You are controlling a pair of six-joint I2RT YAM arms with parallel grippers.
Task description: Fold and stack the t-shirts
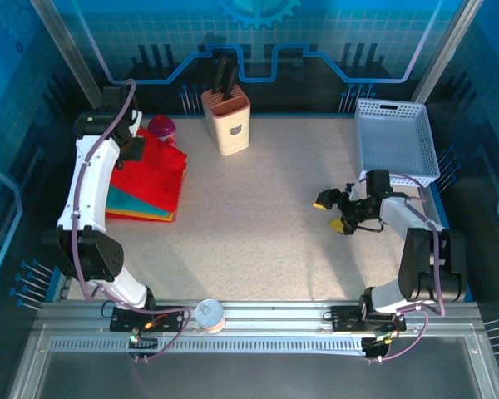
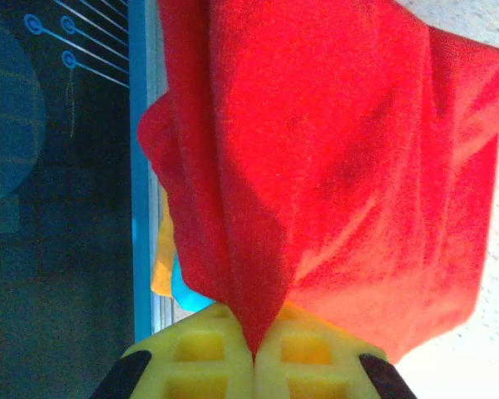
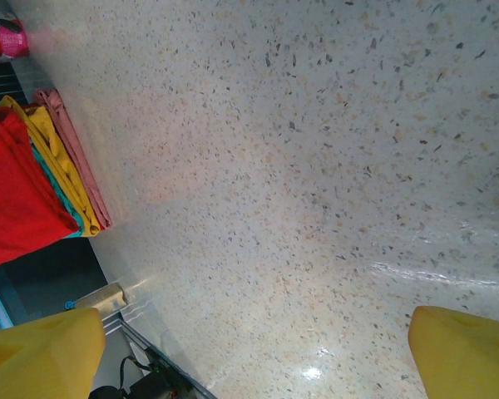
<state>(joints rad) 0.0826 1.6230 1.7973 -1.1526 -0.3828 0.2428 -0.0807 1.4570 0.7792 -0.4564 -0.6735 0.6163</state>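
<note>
My left gripper moves down toward the table's blue rim next and lets go of the red t-shirt's pinched fold on the stack's edge (image 1: 120,176) (image 2: 173,278). That edge lies uncovered below its fingers.
The bright red t-shirt (image 1: 154,170) lies on top of a stack at the table's left edge, over folded teal (image 1: 126,200), orange and yellow shirts (image 1: 141,215). My left gripper (image 2: 254,353) is shut on a pinched fold of the red t-shirt (image 2: 316,150), whose cloth hangs away from the jaws; slivers of yellow (image 2: 162,266) and teal cloth peek out beneath. In the top view the left gripper (image 1: 131,143) sits over the stack's far edge. My right gripper (image 1: 337,212) hovers open above bare table at centre right, its yellow fingers (image 3: 41,353) wide apart. The stack (image 3: 33,179) shows at far left there.
A white perforated basket (image 1: 395,137) stands at the back right. A knife block (image 1: 227,120) stands at back centre, a small pink-topped bottle (image 1: 161,129) beside the stack. A tape roll (image 1: 209,314) rests on the front rail.
</note>
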